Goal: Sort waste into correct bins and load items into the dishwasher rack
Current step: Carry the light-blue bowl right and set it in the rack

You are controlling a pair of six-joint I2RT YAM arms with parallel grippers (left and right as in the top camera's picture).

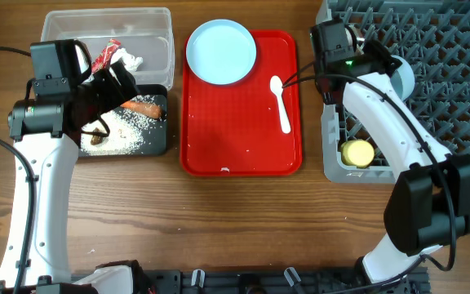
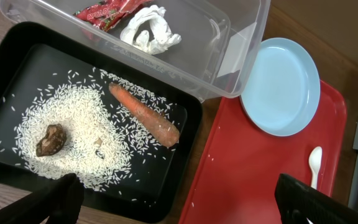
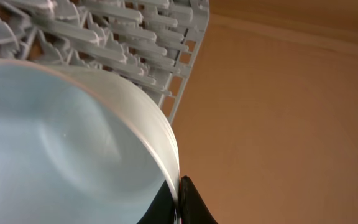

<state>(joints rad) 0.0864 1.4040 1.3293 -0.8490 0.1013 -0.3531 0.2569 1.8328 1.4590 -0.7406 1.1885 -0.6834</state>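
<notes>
Next I need to bring the pale bowl (image 1: 404, 79) down in my right gripper back onto the rack wires beside the yellow cup (image 1: 357, 153) and free the bowl's rim, since those empty pegs prop it.
My left gripper (image 1: 119, 88) (image 2: 185, 208) is open and empty, hovering over the black tray (image 1: 160, 145) (image 2: 17, 43). That tray holds loose rice (image 2: 79, 124), a carrot piece (image 1: 141, 105) (image 2: 145, 115) and a dark food lump (image 2: 50, 139). The clear tub (image 1: 157, 20) (image 2: 241, 37) holds the red wrapper (image 1: 106, 57) (image 2: 104, 11) and crumpled white paper (image 2: 149, 31). My right gripper (image 1: 386, 69) (image 3: 180, 190) is shut on the rim of a pale bowl (image 1: 404, 79) (image 3: 61, 143), held tilted over the grey rack (image 1: 455, 49) (image 3: 135, 37). A yellow cup (image 1: 357, 153) sits in the rack.
A flat red tray (image 1: 235, 139) (image 2: 241, 174) lies between the bins and the rack. It carries the pale blue plate (image 1: 221, 51) (image 2: 281, 84) and the white spoon (image 1: 281, 102) (image 2: 314, 163), with a few stray rice grains.
</notes>
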